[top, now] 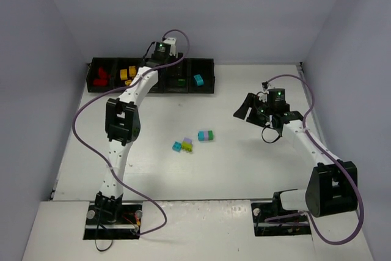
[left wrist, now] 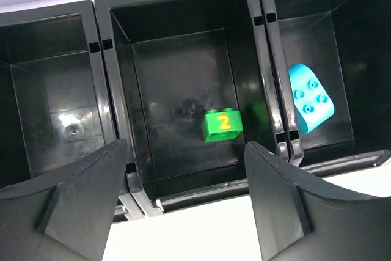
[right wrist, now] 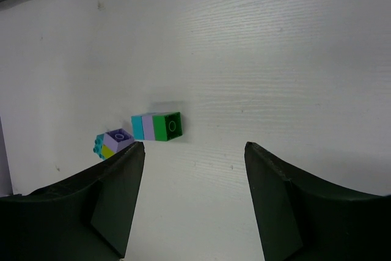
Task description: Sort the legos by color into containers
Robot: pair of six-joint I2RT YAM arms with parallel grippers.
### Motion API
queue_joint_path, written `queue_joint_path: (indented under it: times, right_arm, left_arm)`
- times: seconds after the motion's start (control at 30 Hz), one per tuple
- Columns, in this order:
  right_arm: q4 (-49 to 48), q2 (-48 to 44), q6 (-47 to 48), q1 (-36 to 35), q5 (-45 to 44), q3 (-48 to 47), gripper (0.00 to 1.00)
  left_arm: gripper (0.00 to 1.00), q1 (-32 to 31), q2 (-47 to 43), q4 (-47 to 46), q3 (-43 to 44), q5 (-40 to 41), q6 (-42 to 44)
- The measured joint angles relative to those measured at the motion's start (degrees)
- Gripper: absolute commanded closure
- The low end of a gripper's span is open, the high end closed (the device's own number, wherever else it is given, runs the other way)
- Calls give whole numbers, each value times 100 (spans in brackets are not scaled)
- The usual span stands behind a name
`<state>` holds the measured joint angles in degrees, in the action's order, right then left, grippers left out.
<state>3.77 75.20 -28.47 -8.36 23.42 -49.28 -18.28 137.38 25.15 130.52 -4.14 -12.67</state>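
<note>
Next, my left gripper draws back from the tray and down onto the cluster's cyan lego (top: 176,147), which lies below it, nearer my base.
The containers (top: 211,75) are one long black tray at the back left of the table. My left gripper (left wrist: 185,146) hangs open over it, nothing between its fingers; it shows at the tray's back edge (top: 160,53) from above. Below it a green lego marked 2 (left wrist: 222,124) lies in a compartment, and a rounded cyan lego (left wrist: 310,98) lies in the compartment to the right. Red legos (top: 101,76) and yellow legos (top: 128,73) fill the two left compartments. My right gripper (right wrist: 193,146) is open above bare table, short of a cyan-lilac-green stack (right wrist: 156,126) and a lilac-yellow-cyan cluster (right wrist: 112,142).
The stack (top: 205,135) and the cluster (top: 182,145) lie mid-table between the two arms. My right gripper (top: 246,109) hovers to their right. Purple cables loop beside both arms. Grey walls close in the table on the left, back and right.
</note>
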Motion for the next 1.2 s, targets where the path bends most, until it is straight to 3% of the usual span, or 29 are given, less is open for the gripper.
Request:
queue_joint_path:
  times: [0.17,0.37,0.67,0.9,1.2]
  right_arm:
    - [33,0,7,0,2,-7,40]
    - [35,13,50,-39,17,-70,54]
    - [33,186,133,-225,61,-105,48]
    - [31,197,153,-273,70,-105,46]
    - [31,195,149,-304,103,-98,46]
  left_arm:
    - [29,2,-398,-48,-649,-216,7]
    - [29,-57,-1958,0,-2702,-518,68]
    - [35,-918,-4249,247,-5241,-728,308]
    - [35,-1488,-4540,612,-6498,-957,356]
    - [39,-1768,-4406,647,-6710,-918,343]
